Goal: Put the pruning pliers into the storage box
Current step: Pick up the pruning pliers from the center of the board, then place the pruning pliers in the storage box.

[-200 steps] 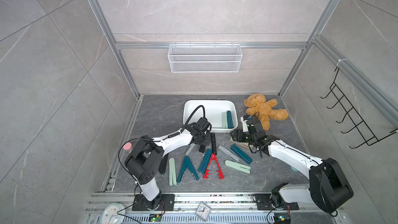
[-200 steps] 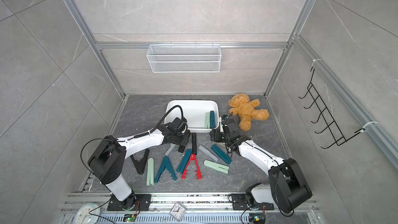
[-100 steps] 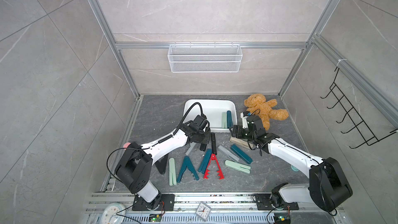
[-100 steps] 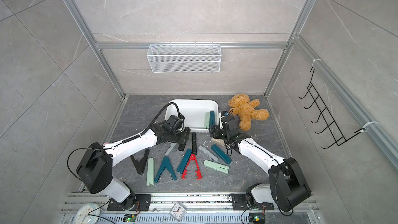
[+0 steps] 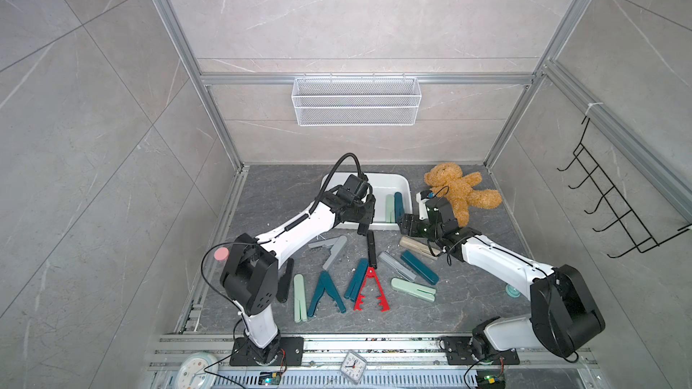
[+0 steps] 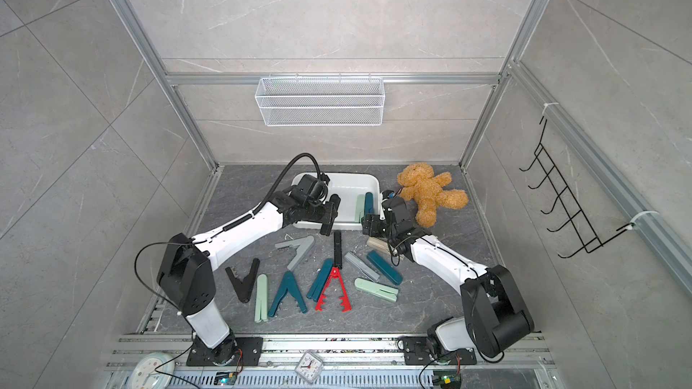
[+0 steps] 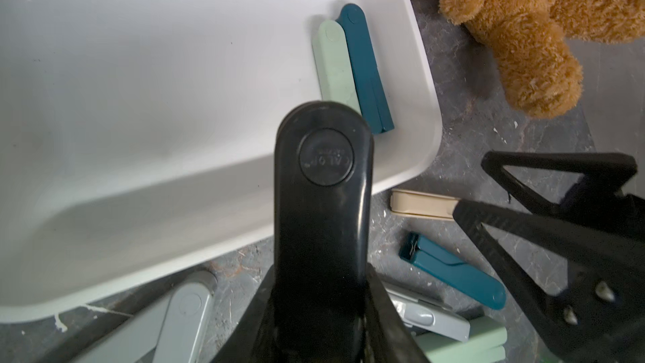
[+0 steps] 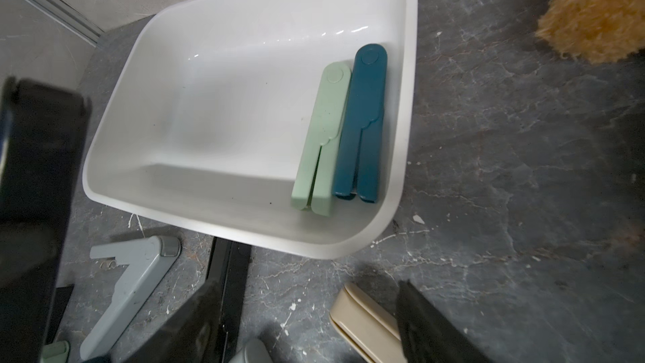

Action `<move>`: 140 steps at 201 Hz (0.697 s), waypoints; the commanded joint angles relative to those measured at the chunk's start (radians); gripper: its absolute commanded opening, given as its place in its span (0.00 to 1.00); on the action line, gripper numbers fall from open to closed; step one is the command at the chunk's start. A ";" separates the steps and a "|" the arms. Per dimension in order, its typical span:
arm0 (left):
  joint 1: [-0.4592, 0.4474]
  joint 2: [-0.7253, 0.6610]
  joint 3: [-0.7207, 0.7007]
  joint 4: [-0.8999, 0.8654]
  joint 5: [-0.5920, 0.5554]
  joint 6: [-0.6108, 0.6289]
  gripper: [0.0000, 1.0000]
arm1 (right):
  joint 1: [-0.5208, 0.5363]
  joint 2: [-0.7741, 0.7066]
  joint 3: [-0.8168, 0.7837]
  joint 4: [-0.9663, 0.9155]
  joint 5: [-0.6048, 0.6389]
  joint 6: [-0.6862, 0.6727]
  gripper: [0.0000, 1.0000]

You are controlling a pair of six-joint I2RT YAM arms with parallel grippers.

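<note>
The black plier point(image 7: 323, 183) still sticks out over the storage box's near rim, so my left gripper needs to move outward next, then down to let go onto the bare storage box bottom point(image 7: 279, 74) beside the mint plier.
My left gripper point(image 7: 321, 309) is shut on a black pruning plier point(image 7: 323, 183), held in the air over the near rim of the white storage box point(image 5: 406, 185). In both top views it hangs at that rim point(image 6: 329, 215). A mint plier point(image 8: 323, 134) and a teal plier point(image 8: 363, 120) lie side by side in the box. My right gripper point(image 8: 307, 330) is open just above a beige plier point(image 8: 363, 319) on the floor, right of the box point(image 5: 406, 224). Several more pliers lie on the floor, among them a black one point(image 5: 371, 248), a red toothed one point(image 5: 370, 290) and a grey V-shaped one point(image 5: 331, 248).
A brown teddy bear point(image 5: 455, 188) lies right of the box, close behind the right arm. A white wire basket point(image 5: 355, 102) hangs on the back wall and a black hook rack point(image 5: 614, 207) on the right wall. Two clocks point(image 5: 352, 362) sit on the front rail.
The left arm has risen and swung back toward the box with the black plier in its grip. The right gripper has shifted slightly left, staying open over the beige plier.
</note>
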 commanded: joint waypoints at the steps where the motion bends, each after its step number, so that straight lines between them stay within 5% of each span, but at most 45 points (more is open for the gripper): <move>1: 0.030 0.064 0.112 -0.021 0.030 0.052 0.21 | 0.004 0.026 0.038 0.035 0.003 -0.002 0.80; 97: 0.113 0.365 0.409 -0.031 0.072 0.060 0.22 | -0.004 0.130 0.091 0.131 -0.052 0.007 0.81; 140: 0.113 0.570 0.633 -0.173 0.027 0.122 0.26 | -0.019 0.142 0.099 0.117 -0.046 0.010 0.81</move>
